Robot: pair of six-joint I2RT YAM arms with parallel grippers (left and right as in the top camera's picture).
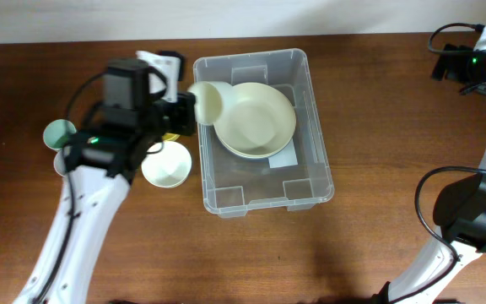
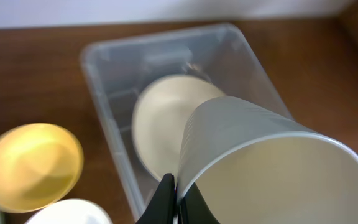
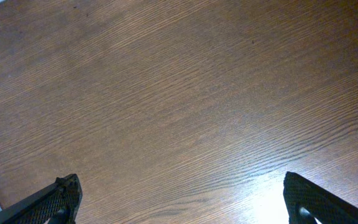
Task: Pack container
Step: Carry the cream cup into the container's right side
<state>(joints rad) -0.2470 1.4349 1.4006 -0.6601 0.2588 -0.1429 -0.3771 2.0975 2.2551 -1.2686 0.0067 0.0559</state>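
Note:
The container's bottom is clear on the near side of the bowl, so next I will carry my left gripper over the container's side, back and down there.
The clear plastic container stands mid-table with a pale cream bowl inside it; both also show in the left wrist view, the container and the bowl. My left gripper is shut on the rim of a cream cup and holds it tilted over the container's left wall. In the left wrist view the fingers pinch the cup's wall. My right gripper is open over bare wood, holding nothing.
Left of the container lie a white bowl, a yellow bowl partly under the left arm, and a teal cup. A white object sits behind the arm. The right arm is at the table's right edge.

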